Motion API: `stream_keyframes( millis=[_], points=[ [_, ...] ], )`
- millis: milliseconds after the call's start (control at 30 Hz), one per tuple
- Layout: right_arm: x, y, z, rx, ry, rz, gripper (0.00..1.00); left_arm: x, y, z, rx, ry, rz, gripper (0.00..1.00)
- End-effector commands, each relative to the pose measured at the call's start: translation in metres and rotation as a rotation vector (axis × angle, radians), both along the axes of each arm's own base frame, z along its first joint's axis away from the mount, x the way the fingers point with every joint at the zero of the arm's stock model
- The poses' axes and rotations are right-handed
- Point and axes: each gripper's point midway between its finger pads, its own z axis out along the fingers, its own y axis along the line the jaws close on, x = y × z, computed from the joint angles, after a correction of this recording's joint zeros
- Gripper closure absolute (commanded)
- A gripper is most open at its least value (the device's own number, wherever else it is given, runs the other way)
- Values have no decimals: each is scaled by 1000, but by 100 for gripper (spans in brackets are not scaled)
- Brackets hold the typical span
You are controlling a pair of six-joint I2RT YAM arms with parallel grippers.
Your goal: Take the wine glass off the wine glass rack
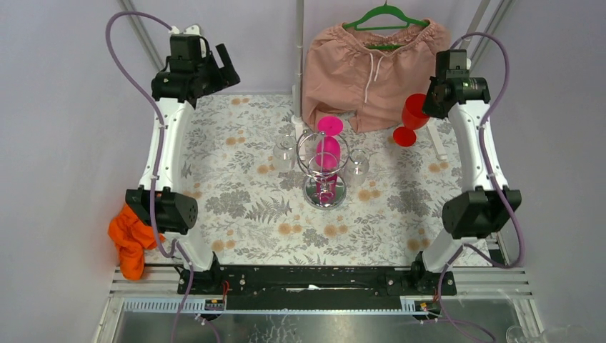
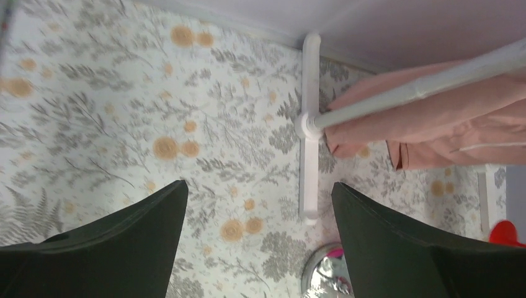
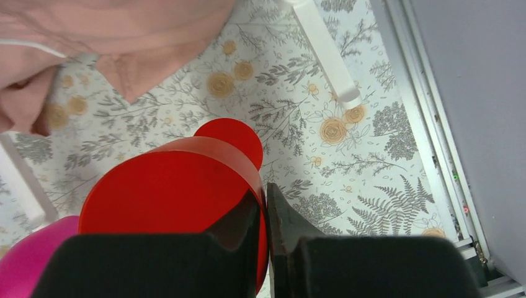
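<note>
Next, my right gripper lowers the red wine glass's foot onto the bare floral cloth below, then releases the glass's rim, since the glass's foot hangs clear.
The chrome wine glass rack (image 1: 325, 191) stands mid-table; its mirror base also shows in the left wrist view (image 2: 322, 276). A pink wine glass (image 1: 328, 146) hangs upside down on it, and its edge shows in the right wrist view (image 3: 31, 254). Two clear glasses (image 1: 284, 153) (image 1: 357, 163) hang at the rack's sides. My right gripper (image 1: 427, 107) (image 3: 265, 198) is shut on the rim of a red wine glass (image 1: 413, 114) (image 3: 167, 186), held above the table right of the rack. My left gripper (image 1: 229, 68) (image 2: 260, 192) is open and empty, high at the back left.
Pink shorts (image 1: 375, 53) hang on a green hanger from a white stand (image 1: 299, 50) at the back; its foot (image 2: 309, 155) lies on the floral cloth. An orange cloth (image 1: 128, 239) lies at the left edge. A metal rail (image 3: 428, 124) borders the right side.
</note>
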Motion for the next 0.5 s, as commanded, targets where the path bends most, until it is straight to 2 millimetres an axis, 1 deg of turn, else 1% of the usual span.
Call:
stream_keyframes(
  millis=[0,33,100,133,233,267,400,467],
  points=[
    [21,-18,-29,46,66,-2,100,-1,-22,-30,-97,42,-27,7],
    [25,-20,-35,47,77,-7,100,-4,-27,-22,-88,9,-27,7],
    [34,-24,-44,39,102,-15,100,-14,-28,-31,-14,5,3,7],
    [38,-27,-48,31,113,-23,100,-18,-26,-31,20,1,29,6],
    [52,-35,-59,10,141,-41,100,-32,-27,-30,41,2,23,6],
    [56,-36,-63,10,144,-43,100,-36,-26,-27,44,-3,27,6],
    [69,-37,-79,17,158,-41,100,-48,-31,-3,38,-64,26,5],
    [71,-37,-86,17,172,-40,100,-50,-31,0,38,-72,30,5]
  ],
)
